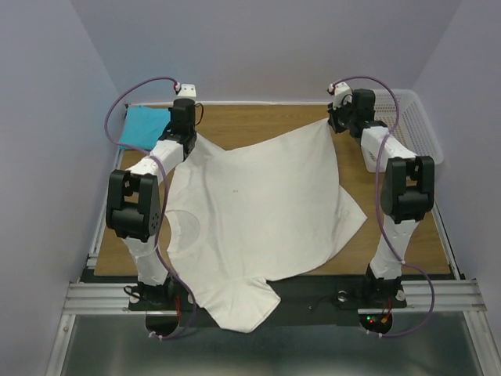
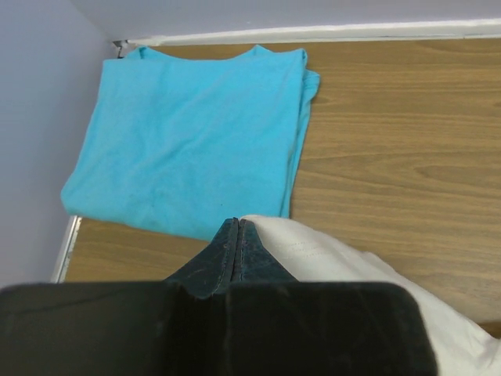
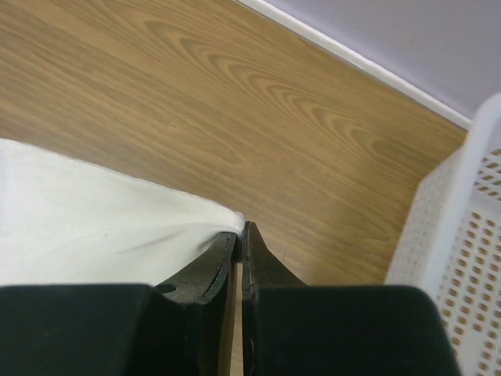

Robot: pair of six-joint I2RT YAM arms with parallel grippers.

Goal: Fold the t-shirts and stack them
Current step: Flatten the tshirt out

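Note:
The robot's right gripper next needs to bring the t-shirt's still-unfolded corner back and to the left in the top view, over the t-shirt's middle (image 1: 277, 209), and let that corner go.
The cream-white t-shirt (image 1: 258, 207) is spread over the table, its near end hanging over the front edge. My left gripper (image 1: 188, 135) is shut on its far left corner, and white cloth (image 2: 337, 262) trails from the right of the closed tips (image 2: 237, 223). My right gripper (image 1: 335, 119) is shut on the far right corner; the cloth (image 3: 94, 227) runs into the pinched tips (image 3: 241, 227). Both corners are held up off the wood. The turquoise-blue t-shirt (image 2: 192, 129) lies folded flat in the far left corner (image 1: 145, 127).
A white plastic mesh basket (image 1: 419, 125) stands at the far right, close beside my right gripper (image 3: 462, 258). Bare wooden table (image 1: 258, 121) shows between the two grippers at the back. Walls enclose the table on the left, right and far side.

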